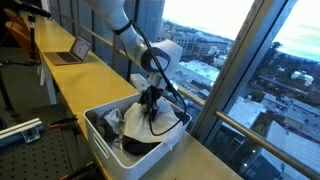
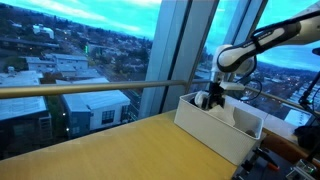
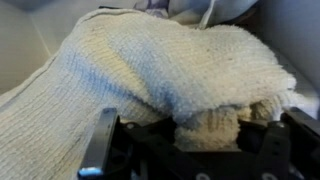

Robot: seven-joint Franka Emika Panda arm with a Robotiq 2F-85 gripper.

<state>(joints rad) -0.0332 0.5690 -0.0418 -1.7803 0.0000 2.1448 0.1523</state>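
Bare yellow counter is between my gripper and the laptop. My gripper should next move up out of the bin (image 1: 95,125) and toward the laptop to release the cloths.
A cream terry towel (image 3: 170,60) fills the wrist view, bunched in a heap. My gripper (image 3: 207,130) has a fold of it pinched between its dark fingers (image 3: 253,136), and the cloth bulges out between the jaws. In both exterior views the gripper (image 1: 152,108) (image 2: 210,100) reaches straight down into a white bin (image 1: 95,125) (image 2: 215,135). The pale towel (image 1: 152,126) lies in the bin, over something dark (image 1: 135,147).
The bin stands on a long yellow counter (image 1: 70,85) running along a tall window (image 2: 90,50). An open laptop (image 1: 70,50) sits further down the counter. A metal rail (image 2: 80,88) and window frame are close beside the bin.
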